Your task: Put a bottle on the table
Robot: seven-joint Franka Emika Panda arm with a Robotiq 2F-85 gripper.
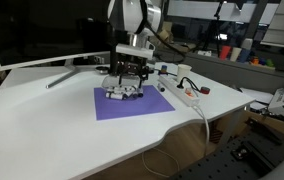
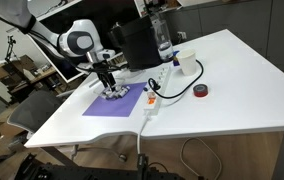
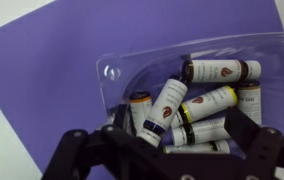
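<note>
My gripper needs to move outward over the tray [image 3: 117, 72] and a little lower next, before it closes, as the bottles lie mostly farther out than my open fingers.
Several small bottles with dark caps lie jumbled in a clear plastic tray [image 3: 117, 72] on the purple mat [image 3: 52, 80]. One bottle [image 3: 162, 110] leans up between my fingers, and others [image 3: 220, 71] lie sideways behind it. My gripper [image 3: 182, 130] is open and low over the tray, with its fingers short of most of the bottles and not closed on any. Both exterior views show the gripper [image 1: 125, 85] [image 2: 110, 88] down at the tray [image 1: 122, 93] on the mat [image 1: 142, 105]. The mat lies on the white table [image 1: 42, 120] [image 2: 222, 90].
A white power strip [image 1: 182, 92] [image 2: 152, 100] with cables lies beside the mat. A red tape roll [image 2: 200, 91] and a white cup [image 2: 187, 63] stand further along. A monitor [image 1: 42, 35] stands at the back, and a tall clear bottle [image 2: 162, 40] stands near it.
</note>
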